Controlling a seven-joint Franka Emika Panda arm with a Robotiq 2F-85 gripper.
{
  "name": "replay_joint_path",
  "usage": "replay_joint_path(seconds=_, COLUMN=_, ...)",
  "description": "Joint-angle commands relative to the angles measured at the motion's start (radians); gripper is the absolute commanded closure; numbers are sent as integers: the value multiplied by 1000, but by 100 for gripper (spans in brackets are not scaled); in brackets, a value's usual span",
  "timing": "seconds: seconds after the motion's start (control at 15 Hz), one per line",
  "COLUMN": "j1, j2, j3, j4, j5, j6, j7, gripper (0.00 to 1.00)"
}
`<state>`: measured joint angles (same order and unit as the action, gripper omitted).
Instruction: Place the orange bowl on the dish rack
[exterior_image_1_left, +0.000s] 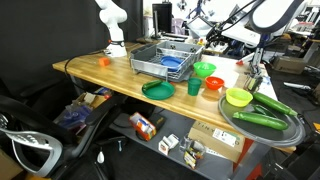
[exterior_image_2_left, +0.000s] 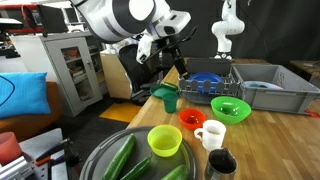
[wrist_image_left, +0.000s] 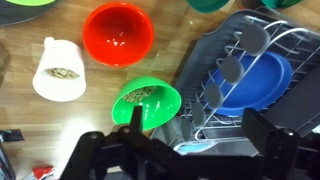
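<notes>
The orange bowl's rim by the green cup (wrist_image_left: 150, 30) stands clear of the white mug, so my gripper needs to move down past the green bowl (wrist_image_left: 148, 103) onto it next.
The orange bowl (wrist_image_left: 118, 33) sits upright on the wooden table beside a white mug (wrist_image_left: 60, 70) and the bright green bowl (wrist_image_left: 148, 103). It shows in both exterior views (exterior_image_1_left: 213, 83) (exterior_image_2_left: 192, 118). The grey wire dish rack (wrist_image_left: 232, 62) stands beside the green bowl and holds a blue plate (wrist_image_left: 258, 82); it also shows in both exterior views (exterior_image_1_left: 150, 62) (exterior_image_2_left: 204, 79). My gripper (wrist_image_left: 198, 130) is open and empty, hanging above the rack's near edge and the green bowl, apart from the orange bowl. It also shows in an exterior view (exterior_image_2_left: 177, 66).
A yellow-green bowl (exterior_image_2_left: 165, 140), a green cup (exterior_image_2_left: 170, 98) and a flat green plate (exterior_image_1_left: 157, 89) lie on the table. A round dark tray (exterior_image_1_left: 262, 128) with green vegetables sits at the table's end. A second white arm (exterior_image_1_left: 113, 25) stands behind the rack.
</notes>
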<state>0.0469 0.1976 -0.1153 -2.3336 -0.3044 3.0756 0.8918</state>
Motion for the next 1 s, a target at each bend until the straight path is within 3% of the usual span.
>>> replay_joint_path(seconds=0.0, j1=46, j2=72, j3=-45, j4=48, j5=-8, j6=5, j7=102, gripper=0)
replay_joint_path(seconds=0.2, j1=44, j2=144, j3=-5, j4=75, j5=32, j6=-4, j7=121, gripper=0)
replay_joint_path(seconds=0.4, j1=93, j2=224, j3=-65, j4=129, j5=12, j6=-22, j7=186, gripper=0)
replay_joint_path(seconds=0.6, j1=69, j2=289, j3=-45, j4=175, j5=35, j6=-57, j7=183, gripper=0)
replay_joint_path(seconds=0.67, j1=110, j2=311, j3=-75, j4=185, j5=128, j6=-65, j7=111, gripper=0)
replay_joint_path(seconds=0.93, j1=191, j2=413, j3=-163, j4=252, j5=212, j6=-105, j7=119, gripper=0)
